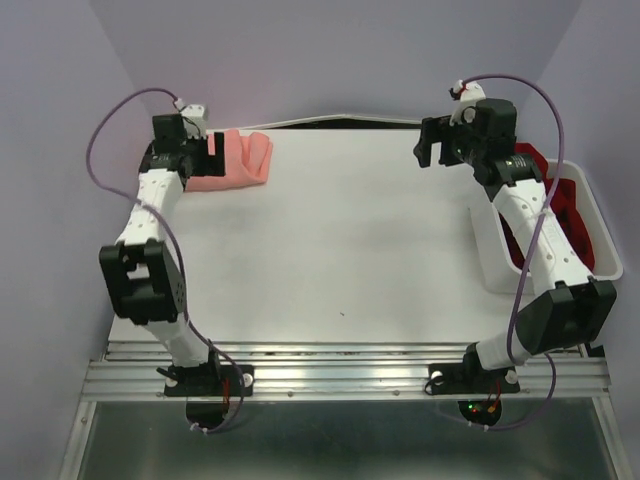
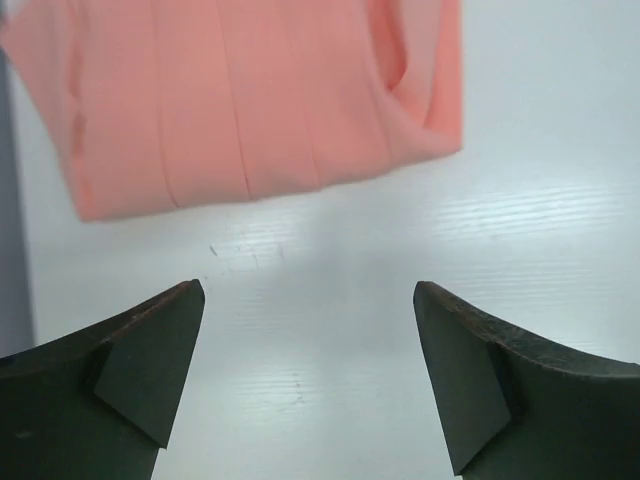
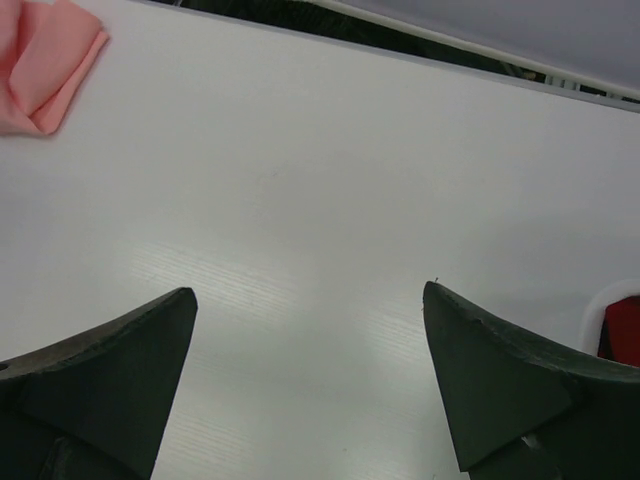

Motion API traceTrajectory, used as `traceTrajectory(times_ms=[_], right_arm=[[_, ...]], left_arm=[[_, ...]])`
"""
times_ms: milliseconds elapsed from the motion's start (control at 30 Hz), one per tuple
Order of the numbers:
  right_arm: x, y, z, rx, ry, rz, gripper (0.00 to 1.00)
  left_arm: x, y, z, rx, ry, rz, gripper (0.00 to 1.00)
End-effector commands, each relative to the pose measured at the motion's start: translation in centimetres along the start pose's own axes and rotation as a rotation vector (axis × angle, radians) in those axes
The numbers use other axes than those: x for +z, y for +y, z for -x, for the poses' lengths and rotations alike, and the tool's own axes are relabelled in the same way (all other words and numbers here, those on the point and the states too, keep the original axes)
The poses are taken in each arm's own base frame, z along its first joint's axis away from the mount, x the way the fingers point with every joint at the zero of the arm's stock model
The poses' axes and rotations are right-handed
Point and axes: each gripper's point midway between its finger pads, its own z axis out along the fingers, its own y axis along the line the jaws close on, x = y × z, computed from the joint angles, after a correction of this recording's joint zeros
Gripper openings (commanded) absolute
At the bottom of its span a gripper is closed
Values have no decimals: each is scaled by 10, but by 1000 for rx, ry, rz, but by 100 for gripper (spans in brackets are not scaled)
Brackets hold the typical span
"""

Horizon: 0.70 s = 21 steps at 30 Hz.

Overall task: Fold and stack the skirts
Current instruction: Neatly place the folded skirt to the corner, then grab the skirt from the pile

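My right gripper should next move over the white bin, then go down onto the far folds of the deep red skirt (image 1: 570, 215) to close.
The salmon-pink skirt (image 1: 237, 160) lies folded at the table's back left corner; its pleats fill the top of the left wrist view (image 2: 250, 100), and a corner of it shows in the right wrist view (image 3: 45, 65). My left gripper (image 1: 203, 152) hangs well above it, open and empty (image 2: 308, 300). The deep red skirt (image 1: 570, 215) is bunched inside the white bin, partly hidden by my right arm, with a sliver at the right wrist view's edge (image 3: 622, 328). My right gripper (image 1: 433, 150) hovers open and empty over bare table at the back right (image 3: 310, 295).
A white plastic bin (image 1: 603, 235) stands at the table's right edge beside the right arm. Purple walls close in the back and sides. The white table (image 1: 340, 240) stretches between the arms, with a dark gap (image 1: 340, 120) along its far edge.
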Motion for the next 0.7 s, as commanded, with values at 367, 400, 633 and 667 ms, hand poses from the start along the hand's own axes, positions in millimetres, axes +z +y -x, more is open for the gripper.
traceTrajectory(times_ms=[367,400,633,667], right_arm=[[-88,-172,24,180,-46,-347,100],[-90,-182,15,199,-14,-333,100],[-102,-214,-15,170,97,-224,100],[-100,-211,-19,188,116,-205,100]], left_arm=[[-212,-96,35,209,-339,-254,99],[-214,-101,33,236,-338,-252,99],[-209,-110,-2,275,-314,-256,99],[-203,-112,-9,275,-304,-264,99]])
